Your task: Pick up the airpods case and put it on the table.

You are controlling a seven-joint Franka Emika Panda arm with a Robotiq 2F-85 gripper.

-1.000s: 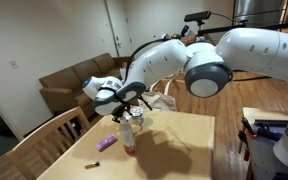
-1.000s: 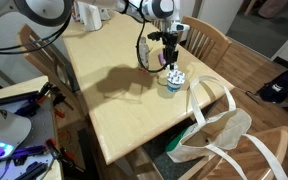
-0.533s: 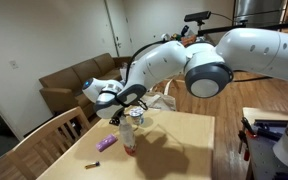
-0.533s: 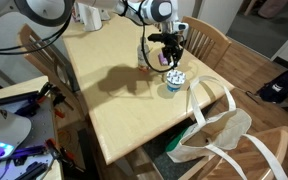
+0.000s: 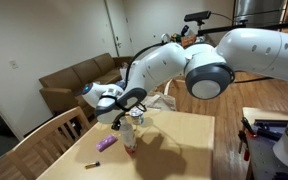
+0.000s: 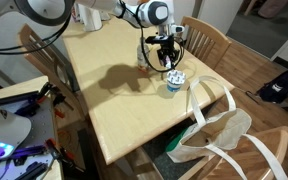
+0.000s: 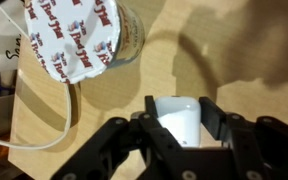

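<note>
The white airpods case (image 7: 179, 125) is still above the wood. My gripper will move down and slightly back next, toward the bare tabletop (image 7: 196, 66) beside the cup, to release it.
In the wrist view my gripper (image 7: 180, 110) is shut on the white airpods case (image 7: 179, 125). The case stands upright between the two black fingers, held above the light-wood table (image 7: 94, 115). A cup with a red-and-white patterned top (image 7: 79, 38) stands on the table just beyond and to the left. In both exterior views the gripper (image 5: 118, 108) (image 6: 164, 58) hangs beside and slightly above the cup (image 5: 130, 136) (image 6: 173, 81). The case shows small and white between the fingertips in the second exterior view.
A purple object (image 5: 106, 143) and a small dark item (image 5: 89, 163) lie on the table near the cup. A white tote bag (image 6: 219, 135) hangs off the table edge by a wooden chair (image 6: 206, 40). A brown sofa (image 5: 69, 85) stands behind.
The gripper has moved down beside the cup, still shut on the case.
</note>
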